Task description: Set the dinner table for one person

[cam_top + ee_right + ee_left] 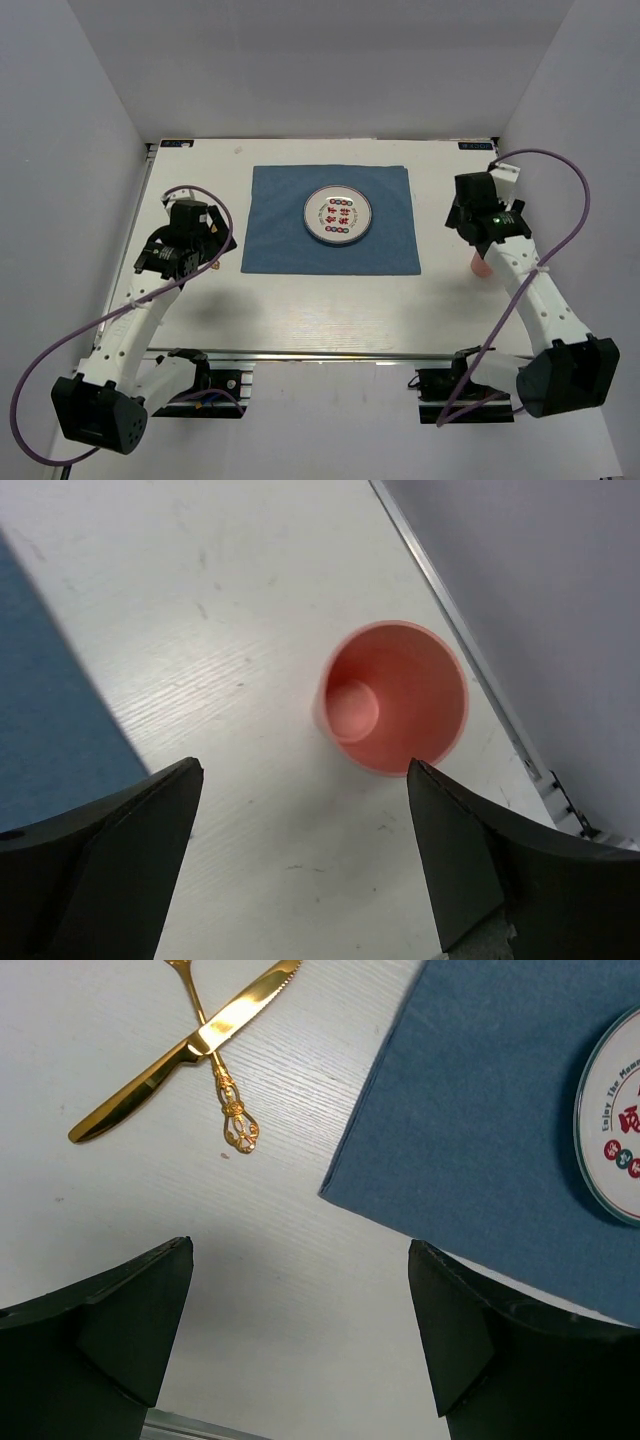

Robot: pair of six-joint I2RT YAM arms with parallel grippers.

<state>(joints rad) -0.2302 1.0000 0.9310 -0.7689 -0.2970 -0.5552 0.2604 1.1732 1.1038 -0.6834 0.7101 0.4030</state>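
Next, my right gripper lowers over the side of the pink cup's rim facing the cloth (327, 702), one finger inside, and closes, because the pink cup (395, 695) stands upright, top open.
The white dinner table (330, 310) carries a blue cloth (330, 220) with a round white plate (339, 216) on it. In the left wrist view a gold knife (190, 1050) lies crossed over a gold utensil with an ornate handle (228, 1095) on bare table, left of the cloth's corner (480, 1110). My left gripper (300, 1320) is open and empty, hovering short of them; in the top view it (180, 240) is left of the cloth. A pink cup (395, 695) stands upright. My right gripper (305, 850) is open and empty just short of the cup, and it shows in the top view (478, 225) too.
The cup (483, 267) stands close to the table's right edge (470, 650), partly under my right arm. The plate's rim (612, 1120) shows at the right of the left wrist view. A metal rail (330, 355) runs along the near edge. Walls enclose the table.
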